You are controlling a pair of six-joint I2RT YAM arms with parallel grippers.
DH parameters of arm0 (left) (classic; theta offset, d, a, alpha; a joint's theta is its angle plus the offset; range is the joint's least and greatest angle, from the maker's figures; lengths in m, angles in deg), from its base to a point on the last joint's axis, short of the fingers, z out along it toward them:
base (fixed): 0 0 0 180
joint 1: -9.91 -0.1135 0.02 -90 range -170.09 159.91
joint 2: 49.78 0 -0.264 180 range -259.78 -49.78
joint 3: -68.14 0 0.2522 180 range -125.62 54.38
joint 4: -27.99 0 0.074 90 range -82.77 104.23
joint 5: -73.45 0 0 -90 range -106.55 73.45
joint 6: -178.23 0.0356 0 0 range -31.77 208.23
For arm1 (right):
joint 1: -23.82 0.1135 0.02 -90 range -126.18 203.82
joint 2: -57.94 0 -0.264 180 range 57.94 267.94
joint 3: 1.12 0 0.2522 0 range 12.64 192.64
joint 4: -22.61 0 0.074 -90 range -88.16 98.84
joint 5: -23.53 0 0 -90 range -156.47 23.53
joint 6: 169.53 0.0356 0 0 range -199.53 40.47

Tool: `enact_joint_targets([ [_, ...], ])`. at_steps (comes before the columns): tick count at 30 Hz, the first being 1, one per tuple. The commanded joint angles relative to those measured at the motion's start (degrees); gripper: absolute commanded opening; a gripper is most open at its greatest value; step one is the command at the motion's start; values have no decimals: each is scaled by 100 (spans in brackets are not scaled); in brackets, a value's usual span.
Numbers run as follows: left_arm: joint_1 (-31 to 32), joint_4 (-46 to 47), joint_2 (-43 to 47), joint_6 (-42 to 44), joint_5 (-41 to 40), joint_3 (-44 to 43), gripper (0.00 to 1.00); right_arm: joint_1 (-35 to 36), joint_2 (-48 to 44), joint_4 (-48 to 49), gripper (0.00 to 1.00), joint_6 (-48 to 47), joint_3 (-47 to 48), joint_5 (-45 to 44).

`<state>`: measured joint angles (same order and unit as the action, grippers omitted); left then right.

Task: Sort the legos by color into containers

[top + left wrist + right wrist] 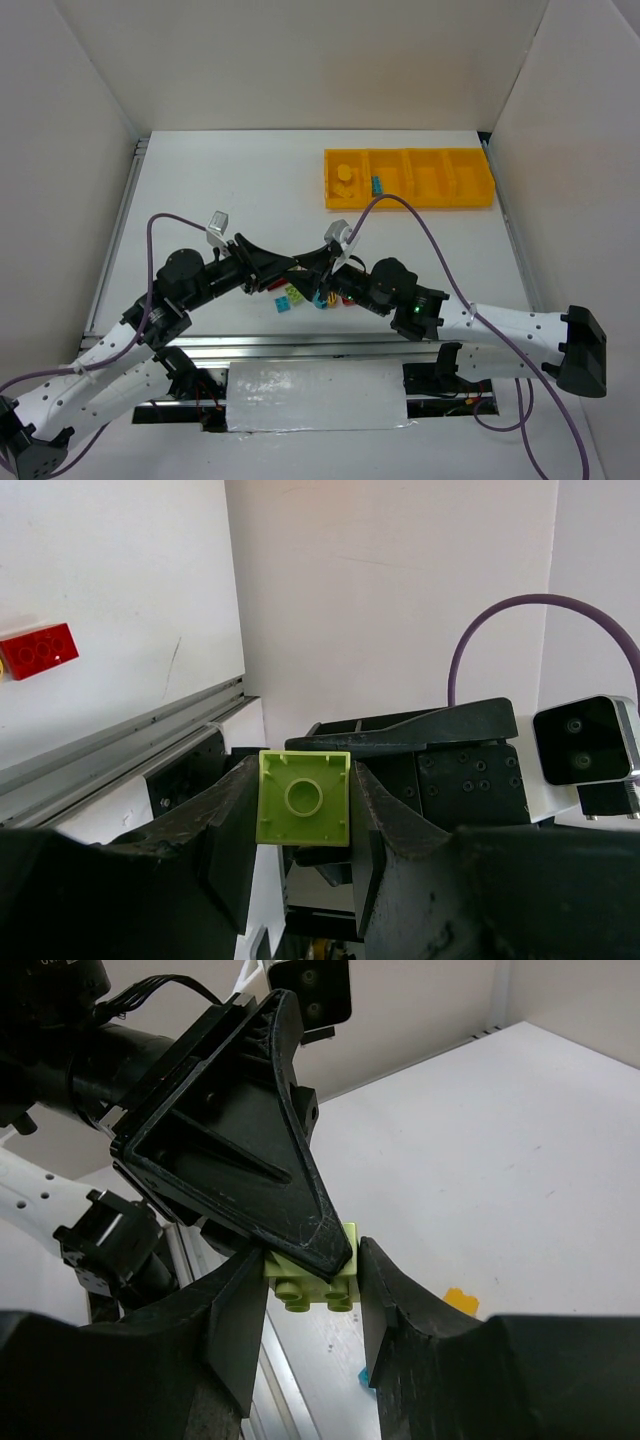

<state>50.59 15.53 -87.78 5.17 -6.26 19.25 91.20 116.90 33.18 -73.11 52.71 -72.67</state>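
The tray's next section, past the yellow and blue legos, is empty, so my right gripper will next swing outward with the light green lego (303, 797), tip down over that section and open.
A light green lego (303, 797) hangs in the air between both arms, underside toward the left wrist camera. My left gripper (303, 815) is shut on its two sides. My right gripper (313, 1290) is shut on the same lego (318, 1292) from the other direction, studs down, with a left finger (260, 1150) lying across the top. From above, the left gripper (298, 268) and right gripper (324, 274) meet over the near middle of the table. The containers (410, 204), one yellow tray, sit at the far right. It holds a yellow brick (345, 175) and a blue brick (377, 184).
Loose legos lie under the grippers: a green-and-yellow one (292, 297), a blue one (322, 300) and red ones (262, 287). A red brick (38, 650) shows in the left wrist view, and a yellow brick (461, 1301) in the right wrist view. White walls enclose the table.
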Motion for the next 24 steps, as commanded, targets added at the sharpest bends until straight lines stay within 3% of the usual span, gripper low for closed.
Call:
enact_joint_targets([
  [1,18,406,38,18,79,-46,1,30,-60,212,0,26,44,-4],
  [3,18,354,12,62,70,-98,9,30,-77,238,0,-17,18,39],
  [7,18,-50,3,351,-306,-327,99,21,-86,89,0,-105,9,277],
  [13,18,-1605,-304,1309,-1852,-1258,99,-522,-42,-43,0,280,-272,101],
  [17,18,-2920,-410,1670,-3038,-1741,100,-1593,167,-683,0,1017,-124,-398],
  [20,18,-3503,-227,2092,-3760,-1970,99,-2902,745,-1623,0,1623,464,-786],
  [21,18,-3557,-165,2276,-3857,-2049,100,-3610,957,-2156,0,1757,910,-813],
  [24,18,-3802,29,3285,-3946,-2225,100,-4720,2029,-3220,0,2249,2071,-971],
])
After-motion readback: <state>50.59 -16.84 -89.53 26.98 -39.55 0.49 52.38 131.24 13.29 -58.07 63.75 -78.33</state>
